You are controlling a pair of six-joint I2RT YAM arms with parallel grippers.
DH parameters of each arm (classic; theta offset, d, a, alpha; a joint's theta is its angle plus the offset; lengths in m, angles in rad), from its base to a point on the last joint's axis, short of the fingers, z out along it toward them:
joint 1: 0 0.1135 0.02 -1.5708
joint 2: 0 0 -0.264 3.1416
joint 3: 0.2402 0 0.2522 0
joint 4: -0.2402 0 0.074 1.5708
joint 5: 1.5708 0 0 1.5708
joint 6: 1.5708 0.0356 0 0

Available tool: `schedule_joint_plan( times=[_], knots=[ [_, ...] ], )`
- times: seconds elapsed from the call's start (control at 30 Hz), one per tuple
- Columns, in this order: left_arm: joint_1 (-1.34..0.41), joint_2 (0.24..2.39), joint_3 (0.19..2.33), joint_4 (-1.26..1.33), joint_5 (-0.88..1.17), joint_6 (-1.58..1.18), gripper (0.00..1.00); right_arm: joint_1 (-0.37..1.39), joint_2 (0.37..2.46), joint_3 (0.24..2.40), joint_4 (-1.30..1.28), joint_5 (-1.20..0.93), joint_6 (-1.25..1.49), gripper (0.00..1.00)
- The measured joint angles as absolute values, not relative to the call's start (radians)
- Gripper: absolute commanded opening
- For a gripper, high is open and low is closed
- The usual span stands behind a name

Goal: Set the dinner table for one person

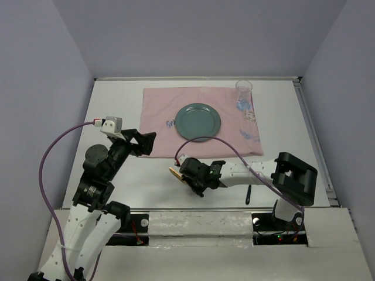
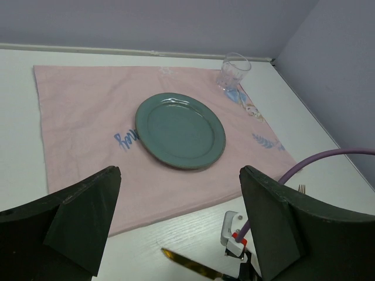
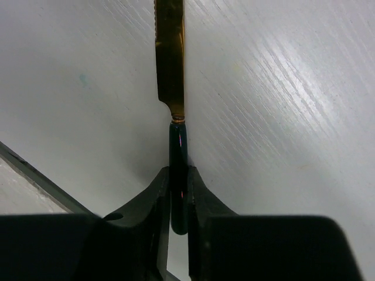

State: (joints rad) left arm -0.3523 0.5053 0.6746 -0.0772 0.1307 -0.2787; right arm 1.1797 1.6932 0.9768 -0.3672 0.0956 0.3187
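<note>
I will move my right gripper outward next, turning the slanted knife, and let it go on the bare placemat at the plate's glass side (image 1: pixel 231 121), which lies outward of the gripper.
The white dinner table (image 1: pixel 117 105) carries a pink placemat (image 1: pixel 199 102) with a green plate (image 1: pixel 198 121) at its middle and a clear glass (image 1: pixel 244 88) at its far right corner. My right gripper (image 1: pixel 186 175) is shut on the dark handle of a knife (image 3: pixel 178 158) just above the bare table near the placemat's front edge. The gold blade (image 3: pixel 170 58) points away from the gripper (image 3: pixel 178 182). My left gripper (image 1: pixel 149 143) is open and empty above the placemat's left front corner. Its view shows the plate (image 2: pixel 180 130), the glass (image 2: pixel 234 71) and the knife (image 2: pixel 187 266).
A dark-handled utensil (image 1: pixel 248 194) lies on the table near the front edge, left of the right arm's base. Fork tines (image 2: pixel 302 188) show beside the left gripper's right finger. A purple cable (image 1: pixel 211 140) arcs over the placemat's front edge. A metal rim (image 1: pixel 313 134) runs along the table's right side.
</note>
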Motion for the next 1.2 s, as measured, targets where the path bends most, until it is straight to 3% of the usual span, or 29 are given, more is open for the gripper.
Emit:
schedule_joint_plan(
  times=[0.03, 0.1, 0.33, 0.6, 0.87, 1.2],
  knots=[
    [-0.352, 0.505, 0.675, -0.077, 0.131, -0.278, 0.93, 1.180, 1.695, 0.979, -0.368, 0.097, 0.321, 0.05],
    [-0.352, 0.505, 0.675, -0.077, 0.131, -0.279, 0.93, 1.180, 1.695, 0.981, -0.368, 0.098, 0.321, 0.00],
    [-0.352, 0.505, 0.675, -0.077, 0.131, -0.278, 0.93, 1.186, 1.683, 0.983, -0.374, 0.108, 0.345, 0.00],
    [-0.352, 0.499, 0.675, -0.078, 0.131, -0.278, 0.93, 1.150, 1.526, 1.049, -0.395, 0.200, 0.354, 0.00],
    [-0.352, 0.501, 0.675, -0.078, 0.131, -0.279, 0.93, 0.854, 1.423, 1.086, -0.350, 0.321, 0.301, 0.00],
    [-0.352, 0.509, 0.675, -0.078, 0.131, -0.278, 0.93, 0.508, 1.481, 1.073, -0.240, 0.327, 0.262, 0.00]
  ],
)
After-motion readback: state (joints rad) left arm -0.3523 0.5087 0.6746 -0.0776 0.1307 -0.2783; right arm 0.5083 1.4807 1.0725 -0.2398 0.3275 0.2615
